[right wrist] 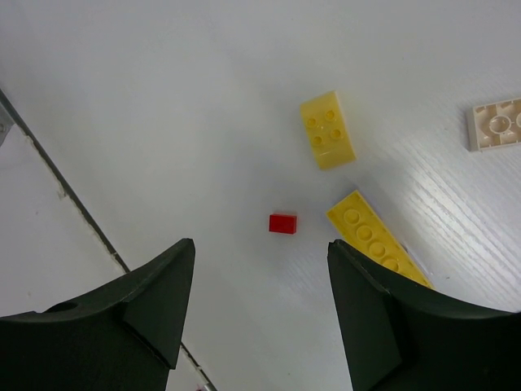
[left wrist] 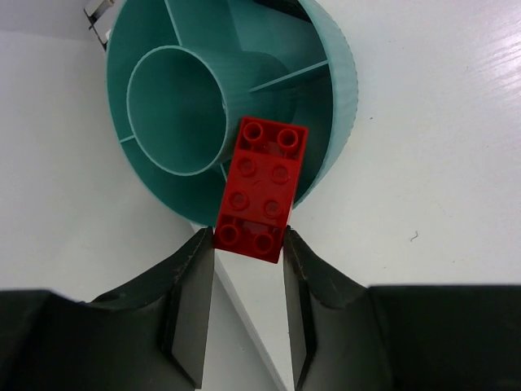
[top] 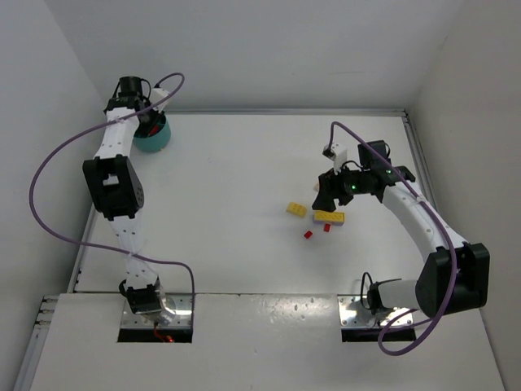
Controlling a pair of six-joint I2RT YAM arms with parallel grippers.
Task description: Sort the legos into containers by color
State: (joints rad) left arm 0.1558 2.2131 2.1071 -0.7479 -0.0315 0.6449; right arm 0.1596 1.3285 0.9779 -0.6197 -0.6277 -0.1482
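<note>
That piece lies unsorted, so next my right gripper will go down and back past the long yellow brick onto the tiny red brick by its near edge [top: 327, 227].
My left gripper [left wrist: 248, 236] is shut on one end of a red studded brick [left wrist: 260, 187] and holds it over the near rim of the round teal bowl [left wrist: 334, 81], which has curved dividers inside. In the top view the bowl [top: 155, 138] sits at the far left with the left gripper [top: 146, 120] over it. My right gripper [right wrist: 260, 242] is open and empty above the table. A tiny red brick [right wrist: 282, 222] lies just ahead of its jaws, with a square yellow brick [right wrist: 327, 130] and a long yellow brick [right wrist: 376, 240] beside it. A purple brick shows under the long yellow one.
A cream brick [right wrist: 496, 124] lies at the right edge of the right wrist view. In the top view the yellow bricks [top: 296, 209] [top: 329, 217] and two tiny red ones [top: 308, 235] [top: 327, 227] lie mid-table. White walls close in the table.
</note>
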